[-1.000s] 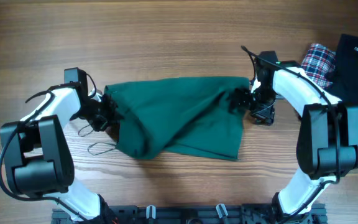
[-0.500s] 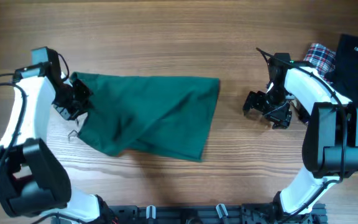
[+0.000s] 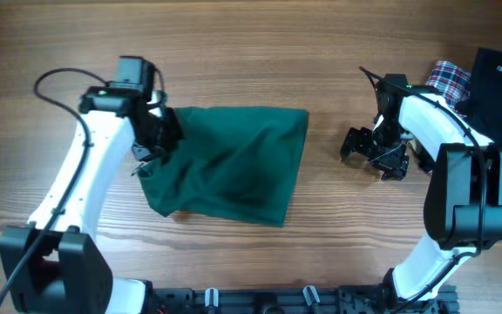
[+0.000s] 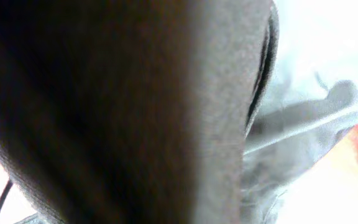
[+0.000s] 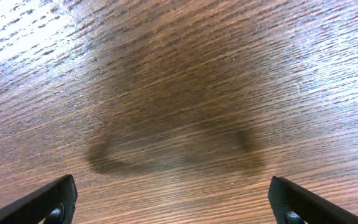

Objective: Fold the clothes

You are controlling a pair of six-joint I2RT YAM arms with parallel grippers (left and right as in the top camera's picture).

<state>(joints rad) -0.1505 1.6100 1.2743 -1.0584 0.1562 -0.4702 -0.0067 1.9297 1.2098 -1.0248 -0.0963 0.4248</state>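
Note:
The cloth's uncovered half (image 3: 274, 150) lies flat to the right of my left gripper in the overhead view, so I need to carry the held edge over it and release.
A dark green cloth (image 3: 234, 166) lies in the middle of the wooden table, partly folded. My left gripper (image 3: 152, 139) is at its left edge and seems shut on that edge, with the cloth bunched under it. In the left wrist view dark blurred fabric (image 4: 104, 112) fills the frame and hides the fingers. My right gripper (image 3: 373, 150) hovers over bare wood to the right of the cloth, apart from it. In the right wrist view it (image 5: 179, 208) is wide open and empty, with only its two black fingertips (image 5: 48, 205) showing.
A red plaid cloth (image 3: 448, 83) and a dark navy cloth (image 3: 500, 83) lie at the far right edge, just behind my right arm. A thin wire loop (image 3: 138, 171) hangs beside the left gripper.
My left gripper has risen with the cloth's left edge, so the cloth is now narrower. My right gripper let go of the cloth and has stayed open over the table.

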